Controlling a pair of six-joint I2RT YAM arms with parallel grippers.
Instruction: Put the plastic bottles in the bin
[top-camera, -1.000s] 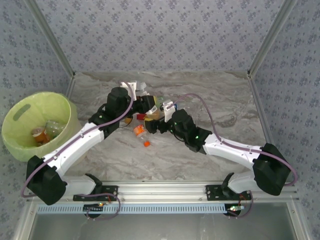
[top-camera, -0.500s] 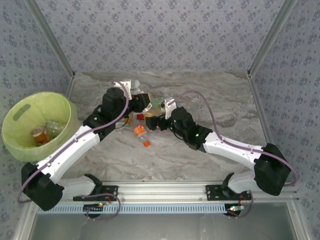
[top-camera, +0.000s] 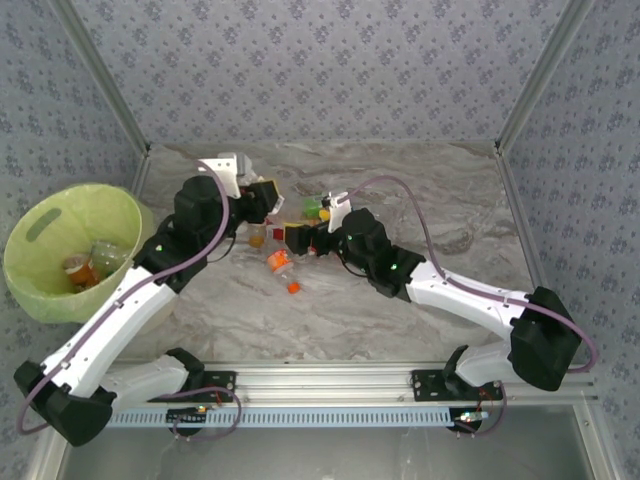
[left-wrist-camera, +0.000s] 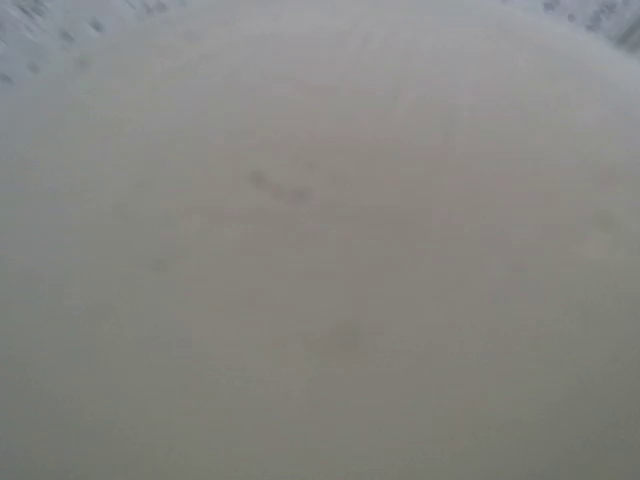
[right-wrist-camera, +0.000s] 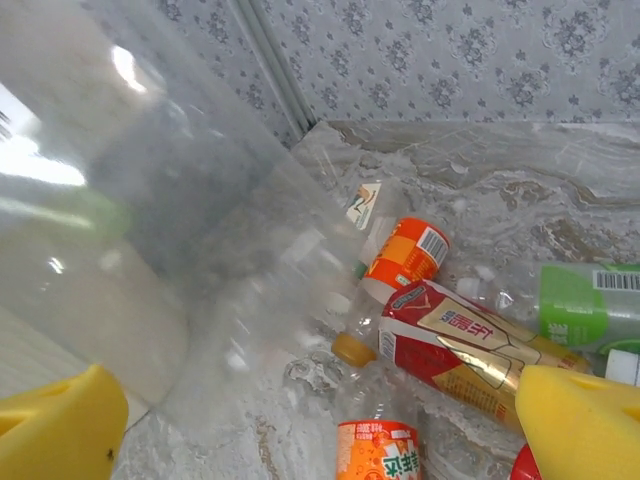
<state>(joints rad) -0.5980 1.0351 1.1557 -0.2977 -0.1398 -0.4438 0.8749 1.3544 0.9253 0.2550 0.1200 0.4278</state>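
Next, my left gripper swings over the bin's opening (top-camera: 78, 245) and releases the big clear bottle, since the bin stands to that gripper's side, away from the pile.
The pile of plastic bottles (top-camera: 282, 240) lies mid-table between my two grippers. My right gripper (top-camera: 303, 241) hangs open just over it, yellow pads (right-wrist-camera: 578, 422) wide apart, nothing between them. Under it lie an orange-label bottle (right-wrist-camera: 405, 255), a red-label bottle (right-wrist-camera: 470, 345), a green-label bottle (right-wrist-camera: 590, 305) and another orange-label bottle (right-wrist-camera: 385, 452). My left gripper (top-camera: 262, 200) is raised at the pile's left edge, shut on a big clear bottle (right-wrist-camera: 215, 270); a pale blur covers the left wrist view. The lime-green bin (top-camera: 40, 225) stands far left with two bottles (top-camera: 98, 260) inside.
An orange cap (top-camera: 293, 287), still on its bottle, lies on the marble table (top-camera: 440, 200) in front of the pile. Patterned walls close in the back and both sides. An aluminium rail (top-camera: 320, 380) runs along the near edge.
My left gripper has risen from the pile and swung left toward the bin side. My right gripper has pushed a little further forward over the bottles.
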